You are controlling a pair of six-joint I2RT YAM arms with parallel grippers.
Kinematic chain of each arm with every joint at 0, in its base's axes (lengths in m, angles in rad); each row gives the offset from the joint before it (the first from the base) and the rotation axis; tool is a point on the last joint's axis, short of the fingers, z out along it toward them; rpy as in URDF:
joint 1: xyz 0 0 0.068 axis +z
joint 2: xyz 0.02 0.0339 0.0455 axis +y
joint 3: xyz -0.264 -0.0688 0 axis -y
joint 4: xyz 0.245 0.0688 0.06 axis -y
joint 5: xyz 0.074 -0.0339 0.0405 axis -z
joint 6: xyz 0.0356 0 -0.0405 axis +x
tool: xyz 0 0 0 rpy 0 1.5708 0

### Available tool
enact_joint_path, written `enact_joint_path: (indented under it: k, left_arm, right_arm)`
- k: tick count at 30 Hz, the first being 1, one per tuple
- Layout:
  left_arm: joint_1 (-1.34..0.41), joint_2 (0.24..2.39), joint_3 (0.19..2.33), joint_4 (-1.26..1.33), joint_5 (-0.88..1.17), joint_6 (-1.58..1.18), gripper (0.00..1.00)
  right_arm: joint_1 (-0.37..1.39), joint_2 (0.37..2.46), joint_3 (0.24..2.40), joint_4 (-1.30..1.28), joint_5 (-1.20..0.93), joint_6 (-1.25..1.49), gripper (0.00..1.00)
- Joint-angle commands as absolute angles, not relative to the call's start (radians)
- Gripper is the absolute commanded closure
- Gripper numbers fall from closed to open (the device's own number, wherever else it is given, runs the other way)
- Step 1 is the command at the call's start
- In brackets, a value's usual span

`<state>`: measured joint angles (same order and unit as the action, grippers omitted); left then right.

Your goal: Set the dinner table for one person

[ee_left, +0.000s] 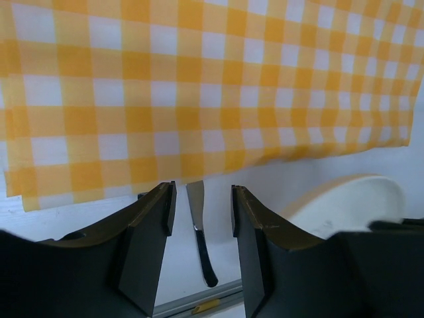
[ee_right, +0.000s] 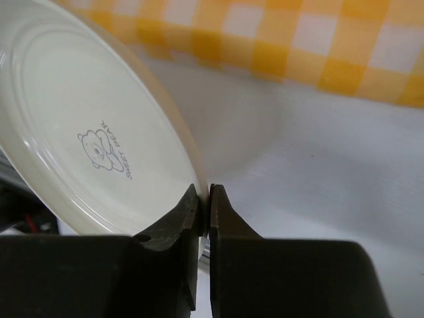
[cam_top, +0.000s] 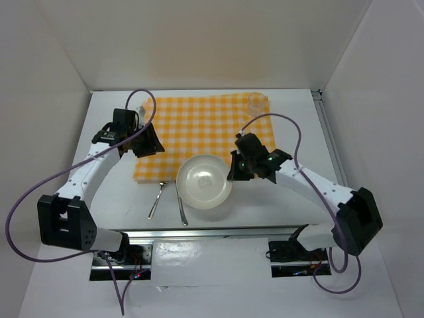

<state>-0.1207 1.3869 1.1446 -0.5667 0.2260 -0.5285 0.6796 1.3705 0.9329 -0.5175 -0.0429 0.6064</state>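
The robot's right gripper needs to carry the plate (cam_top: 202, 180) outward and then down onto the middle of the checked cloth (cam_top: 199, 126) and release the plate there, since that part of the cloth is bare.
The white dinner table (cam_top: 301, 126) carries a yellow-and-white checked cloth (cam_top: 199, 126). My right gripper (cam_top: 233, 172) is shut on the right rim of a cream plate (cam_top: 202, 180), which is tilted off the table at the cloth's near edge. In the right wrist view the jaws (ee_right: 207, 199) pinch the plate's rim (ee_right: 86, 132), with its bear print showing. My left gripper (cam_top: 147, 140) is open and empty above the cloth's left part. In the left wrist view its open fingers (ee_left: 202, 199) frame a silver knife (ee_left: 199, 228) lying far below them.
A fork or spoon (cam_top: 157, 199) and the knife (cam_top: 181, 209) lie on the table left of the plate, near the front edge. A clear glass (cam_top: 257, 101) stands at the cloth's far right corner. White walls enclose the table.
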Motion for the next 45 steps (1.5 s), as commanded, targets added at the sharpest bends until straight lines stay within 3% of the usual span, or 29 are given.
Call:
enact_joint_path:
  k: [1, 3, 11, 23, 26, 27, 28, 29, 31, 35, 39, 45]
  left_arm:
    - [-0.124, 1.345, 1.143, -0.546, 0.206, -0.549, 0.45]
    - [-0.124, 1.336, 1.143, -0.537, 0.206, -0.558, 0.45]
    - [-0.15, 1.278, 1.094, -0.626, 0.094, -0.598, 0.48]
    - [-0.179, 1.137, 0.934, -0.679, 0.054, -0.641, 0.48]
    - [-0.179, 1.127, 0.924, -0.706, 0.044, -0.65, 0.43]
    - [-0.179, 1.127, 0.923, -0.718, 0.044, -0.65, 0.42]
    - [-0.179, 1.127, 0.923, -0.729, 0.044, -0.65, 0.4]
    - [-0.179, 1.127, 0.913, -0.729, 0.044, -0.65, 0.22]
    - [-0.189, 1.127, 0.904, -0.758, 0.035, -0.65, 0.17]
    - [-0.224, 1.127, 0.859, -0.769, -0.011, -0.695, 0.25]
    - [-0.261, 1.127, 0.833, -0.75, -0.011, -0.727, 0.36]
    - [-0.343, 1.242, 0.796, -0.661, -0.047, -0.736, 0.42]
  right_arm:
    - [0.623, 1.289, 1.078, -0.615, -0.017, 0.552, 1.0]
    - [0.541, 1.339, 1.15, -0.582, -0.058, 0.522, 1.0]
    - [0.417, 1.878, 1.544, -0.453, -0.048, 0.486, 1.0]
    - [0.397, 2.235, 1.884, -0.495, -0.019, 0.514, 1.0]
    - [0.397, 2.235, 1.884, -0.518, -0.008, 0.514, 0.77]
    - [0.397, 2.235, 1.884, -0.518, -0.008, 0.514, 0.64]
    - [0.397, 2.235, 1.884, -0.528, -0.008, 0.514, 0.39]
    - [0.397, 2.221, 1.884, -0.528, 0.006, 0.505, 0.29]
    - [0.397, 2.194, 1.884, -0.528, 0.015, 0.494, 0.1]
    - [0.408, 2.119, 1.859, -0.549, 0.057, 0.476, 0.03]
    - [0.431, 1.973, 1.764, -0.537, 0.086, 0.466, 0.03]
    - [0.486, 1.734, 1.501, -0.505, 0.097, 0.466, 0.03]
